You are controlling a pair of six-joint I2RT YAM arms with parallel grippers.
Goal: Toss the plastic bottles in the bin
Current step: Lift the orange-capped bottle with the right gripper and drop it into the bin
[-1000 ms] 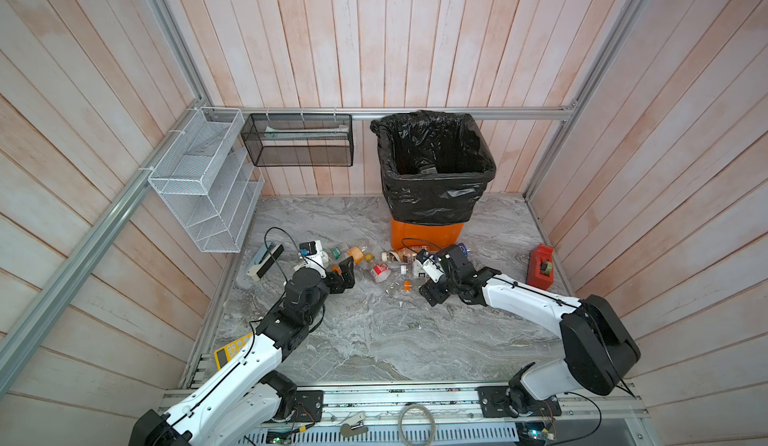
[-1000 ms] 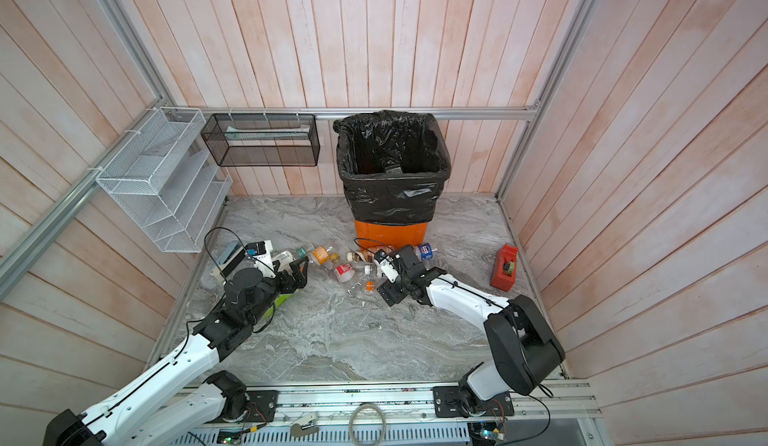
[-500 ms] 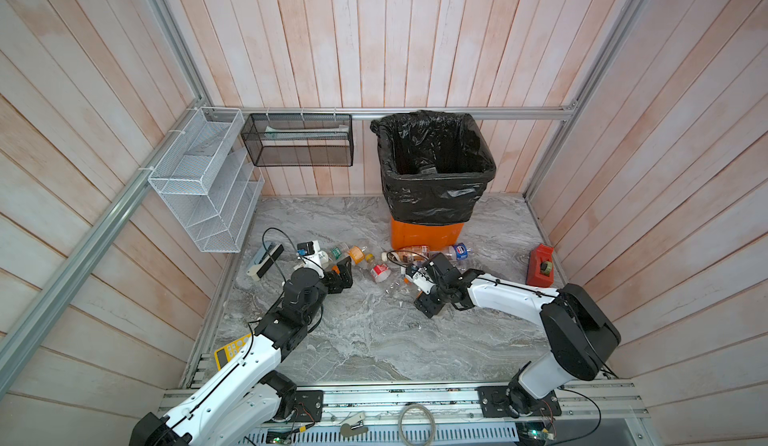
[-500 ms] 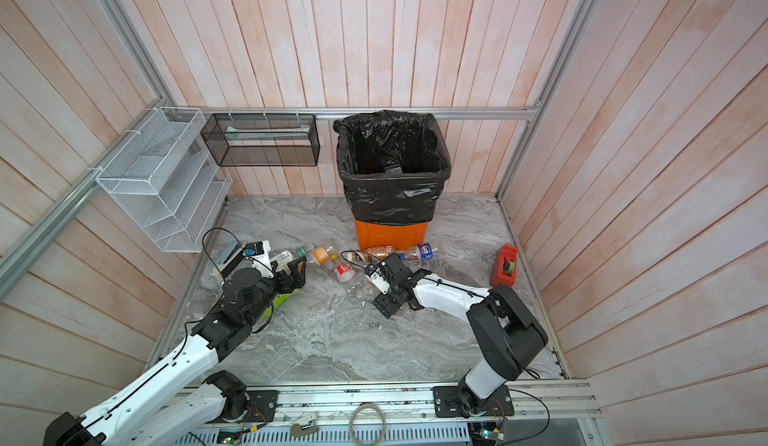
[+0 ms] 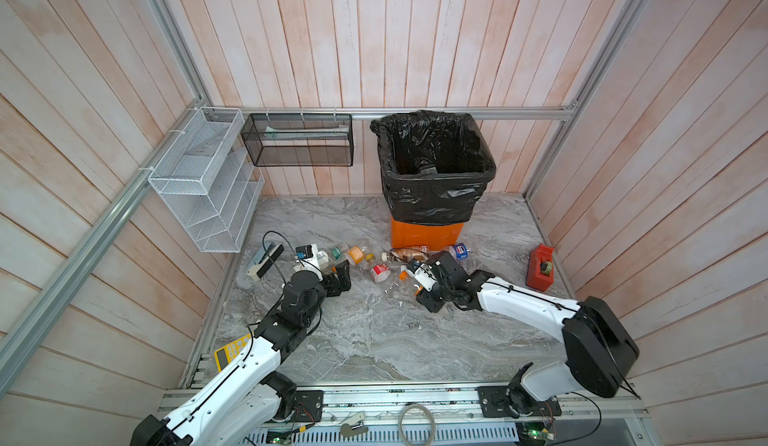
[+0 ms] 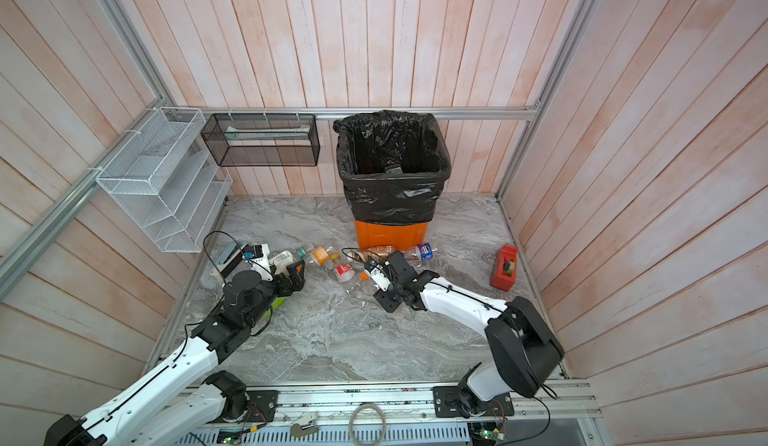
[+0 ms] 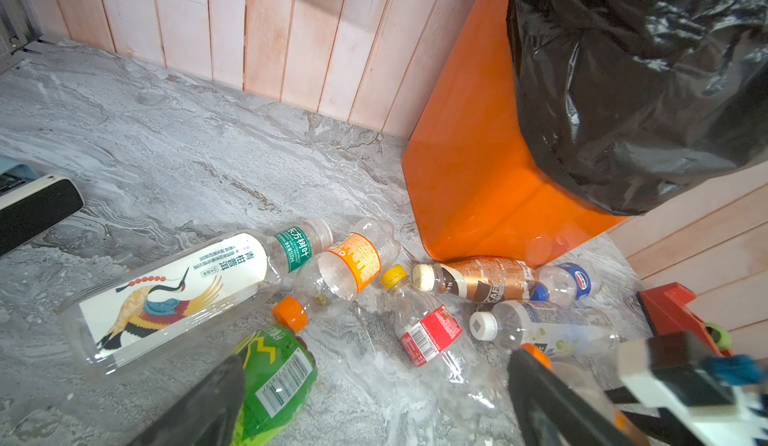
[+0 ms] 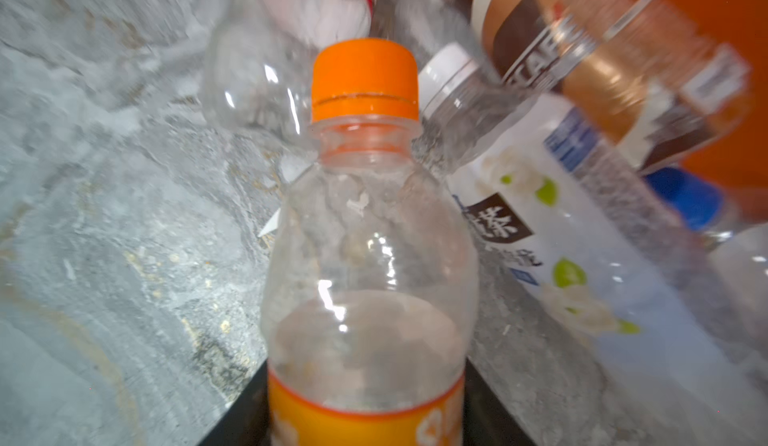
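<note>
The bin's bagged rim stands high above the floor, so I will next bring my right gripper up and outward over the bin's opening (image 5: 434, 152) to let go of the clear bottle.
Several plastic bottles lie in front of the bin (image 5: 424, 234) (image 6: 390, 234), which is orange with a black bag over its rim. My right gripper (image 8: 365, 402) (image 5: 417, 292) is shut on a clear bottle with an orange cap and orange label (image 8: 365, 257), its jaws against both sides. My left gripper (image 7: 376, 365) (image 5: 338, 280) hangs open low over the floor. A green-labelled bottle (image 7: 274, 377) lies by one finger and a red-labelled bottle (image 7: 432, 332) between the two. Beyond them lie a crane-printed bottle (image 7: 174, 294), an orange-banded one (image 7: 353, 265) and a brown one (image 7: 486, 278).
A red tape dispenser (image 5: 540, 265) stands at the right wall. A yellow calculator (image 5: 230, 350) lies under the left arm, and a black-and-white device (image 5: 264, 259) sits at the left. A white wire rack (image 5: 203, 182) and black mesh basket (image 5: 299, 141) hang on the walls.
My right gripper has slid left into the bottles and closed on the orange-capped bottle. The left arm has hardly moved and stays open.
</note>
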